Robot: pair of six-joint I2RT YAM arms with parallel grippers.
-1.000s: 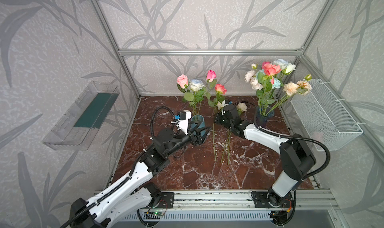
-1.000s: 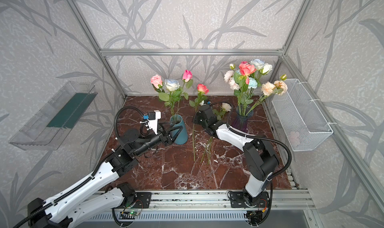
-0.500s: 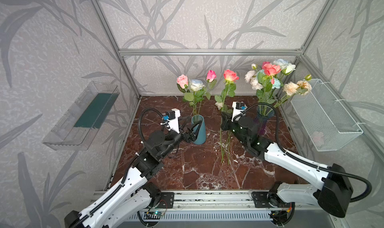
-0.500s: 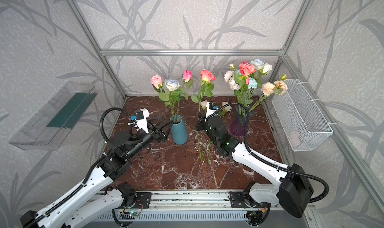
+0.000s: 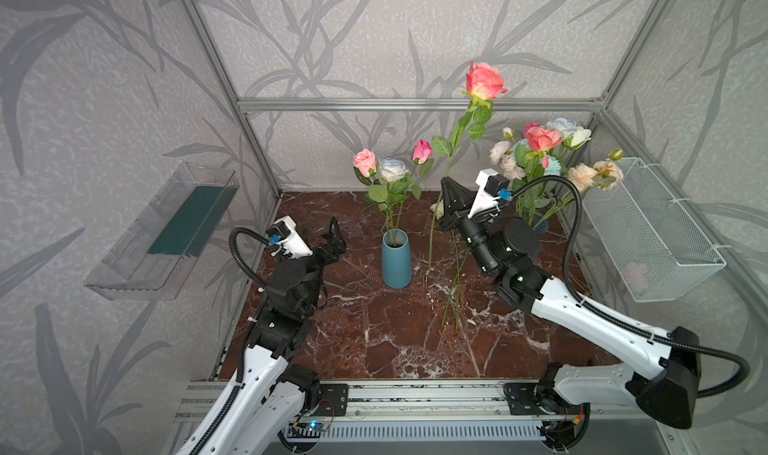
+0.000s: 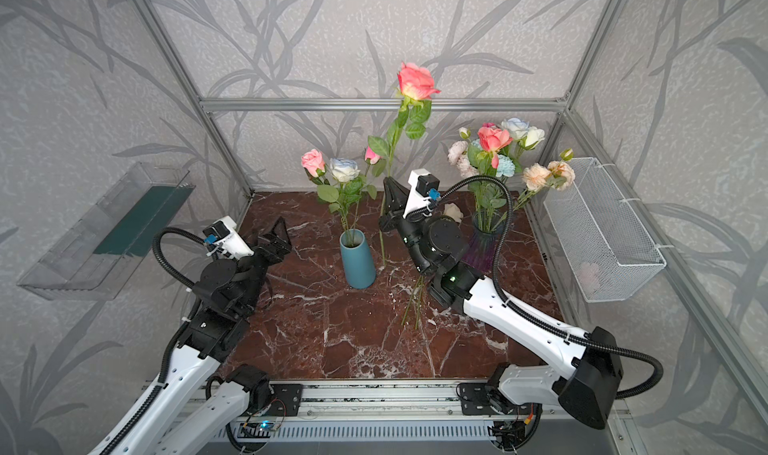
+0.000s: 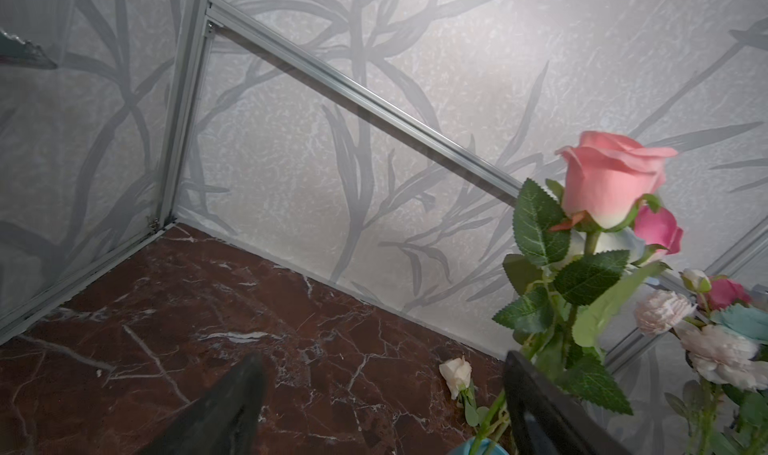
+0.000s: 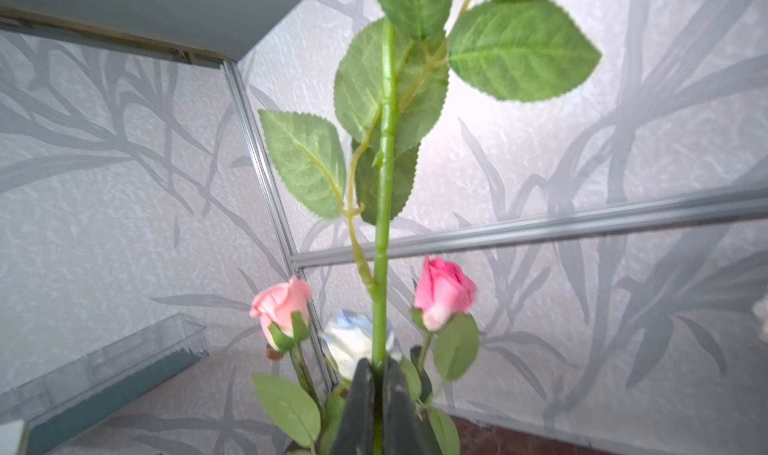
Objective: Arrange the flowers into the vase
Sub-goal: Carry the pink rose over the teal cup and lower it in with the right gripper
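Note:
The coral rose's stem hangs beside the blue vase. My right gripper will next move toward the vase's opening (image 5: 395, 237), lower the stem inside and let it go.
A blue vase (image 5: 396, 262) (image 6: 356, 262) stands mid-floor with three flowers (image 5: 390, 170) in it: pink, pale blue and magenta. My right gripper (image 5: 448, 183) (image 6: 390, 183) (image 8: 378, 367) is shut on the green stem (image 8: 384, 183) of a coral rose (image 5: 484, 81) (image 6: 415, 81), held upright just right of the vase, bloom high above it. My left gripper (image 5: 334, 232) (image 6: 280, 230) (image 7: 382, 374) stands open and empty left of the vase. Loose stems (image 5: 455, 291) and a cream flower (image 7: 457, 372) lie on the floor.
A purple glass vase (image 6: 484, 249) with a full bunch (image 5: 540, 154) stands at the back right, behind my right arm. A wire basket (image 5: 648, 232) hangs on the right wall, a clear tray (image 5: 166, 232) on the left wall. The marble floor (image 5: 395, 340) is walled in.
My right gripper has raised the coral rose from near the floor to upright and high. My left gripper has drawn back left from the vase and opened wider.

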